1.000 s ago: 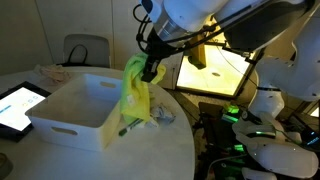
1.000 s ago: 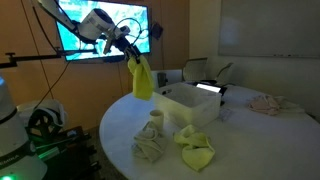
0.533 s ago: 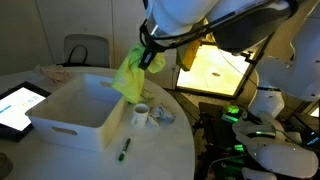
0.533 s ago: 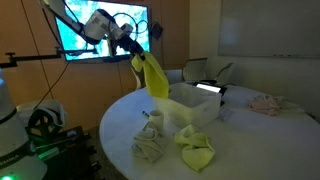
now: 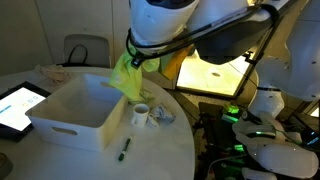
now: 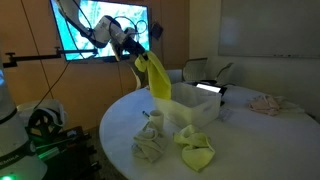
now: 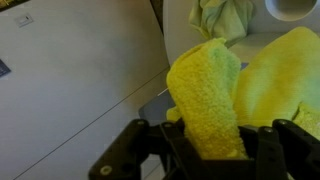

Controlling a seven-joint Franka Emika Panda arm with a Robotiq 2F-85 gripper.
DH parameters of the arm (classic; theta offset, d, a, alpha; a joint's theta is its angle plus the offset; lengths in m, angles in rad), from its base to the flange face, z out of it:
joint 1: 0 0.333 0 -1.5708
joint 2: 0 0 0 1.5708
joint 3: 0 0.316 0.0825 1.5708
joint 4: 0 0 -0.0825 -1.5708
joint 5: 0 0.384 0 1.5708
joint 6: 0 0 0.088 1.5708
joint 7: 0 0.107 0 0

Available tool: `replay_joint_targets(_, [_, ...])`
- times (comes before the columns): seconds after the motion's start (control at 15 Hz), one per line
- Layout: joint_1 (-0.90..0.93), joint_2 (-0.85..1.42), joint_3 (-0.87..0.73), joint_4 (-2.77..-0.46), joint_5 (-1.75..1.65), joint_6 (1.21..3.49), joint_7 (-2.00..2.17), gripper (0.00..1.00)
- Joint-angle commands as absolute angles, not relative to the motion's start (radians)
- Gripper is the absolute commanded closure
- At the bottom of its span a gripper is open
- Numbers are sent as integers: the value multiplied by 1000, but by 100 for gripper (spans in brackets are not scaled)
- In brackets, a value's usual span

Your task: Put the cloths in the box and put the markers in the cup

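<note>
The opening of the box is outward of my gripper, so I should next move my gripper outward over the inside of the white box (image 5: pixel 75 110) and let go of the yellow cloth there.
My gripper (image 5: pixel 137 57) (image 6: pixel 137 55) is shut on a yellow cloth (image 5: pixel 126 79) (image 6: pixel 159 82) (image 7: pixel 205 98), which hangs over the near edge of the white box (image 5: pixel 75 110) (image 6: pixel 195 105). In the wrist view the cloth fills the jaws (image 7: pixel 205 150) above the box wall (image 7: pixel 70 70). A white cup (image 5: pixel 141 116) (image 6: pixel 155 118) stands beside the box. A dark marker (image 5: pixel 124 150) lies on the table in front of the box. Another yellow cloth (image 6: pixel 196 148) and a whitish cloth (image 6: pixel 150 145) lie on the table.
The round white table (image 5: pixel 160 150) (image 6: pixel 250 140) also holds a tablet (image 5: pixel 17 105), a pinkish cloth (image 6: pixel 266 102) and a small crumpled item (image 5: pixel 163 116) by the cup. A chair (image 5: pixel 85 50) stands behind the table. A lit screen (image 6: pixel 100 30) hangs on the wall.
My gripper has carried the yellow cloth up and sideways from beside the box to over its edge. The cup, hidden before by the cloth, now shows.
</note>
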State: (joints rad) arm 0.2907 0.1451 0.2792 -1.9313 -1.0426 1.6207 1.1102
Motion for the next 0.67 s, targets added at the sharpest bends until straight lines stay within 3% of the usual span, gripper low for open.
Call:
replay_joint_targets(0.0, [310, 245, 270, -1808, -1078, 1605, 1096, 96])
replay_joint_targets(0.6, [302, 409, 230, -1618, -1083, 1778, 1022, 95])
